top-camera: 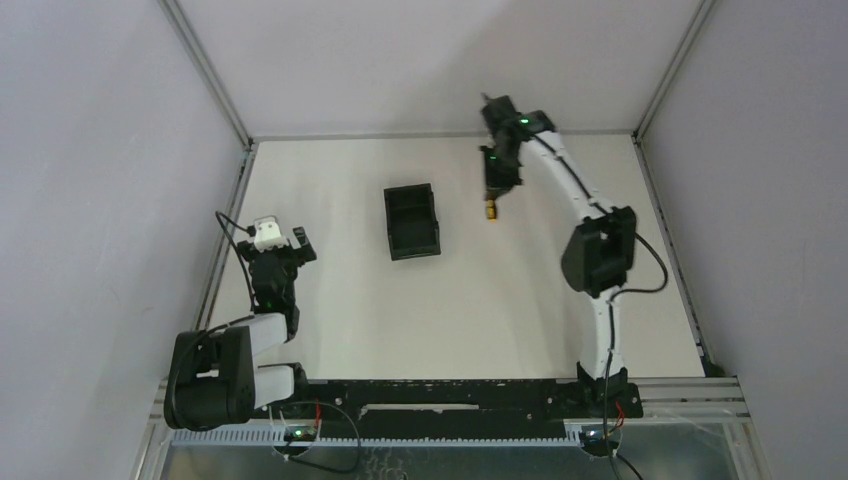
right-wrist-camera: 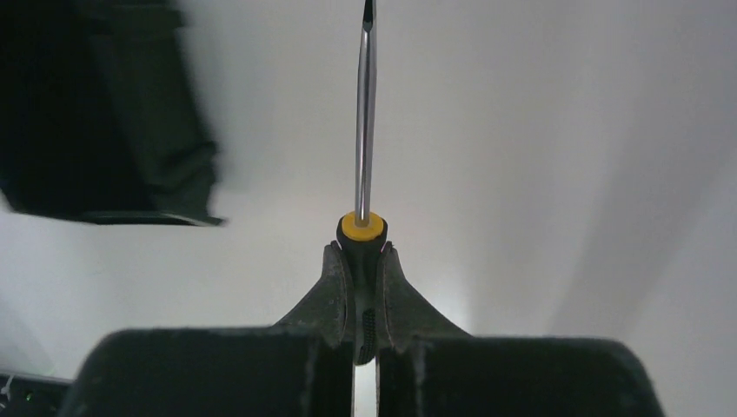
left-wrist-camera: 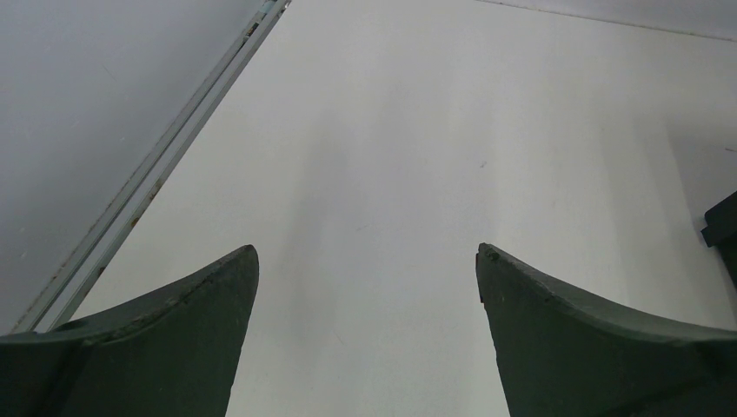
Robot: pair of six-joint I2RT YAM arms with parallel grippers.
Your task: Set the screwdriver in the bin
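Next, my right gripper moves to the left in the top view, then down over the bin's inside to release the screwdriver (top-camera: pixel 491 210), since it hangs outside the bin.
My right gripper (right-wrist-camera: pixel 361 252) is shut on the black and orange-yellow handle of the screwdriver (right-wrist-camera: pixel 366 130); its thin metal shaft points up in the right wrist view. In the top view the right gripper (top-camera: pixel 497 185) holds the screwdriver (top-camera: pixel 491 210) above the table, to the right of the black bin (top-camera: pixel 411 221), which has one open compartment. The bin shows blurred at the upper left of the right wrist view (right-wrist-camera: pixel 96 122). My left gripper (top-camera: pixel 285 242) is open and empty at the left side of the table, its fingers (left-wrist-camera: pixel 191 321) wide apart over bare table.
A metal rail (left-wrist-camera: pixel 165 165) runs along the table's left edge beside the left gripper. Grey walls enclose the table on the left, back and right. A corner of the bin (left-wrist-camera: pixel 723 234) shows at the right edge of the left wrist view.
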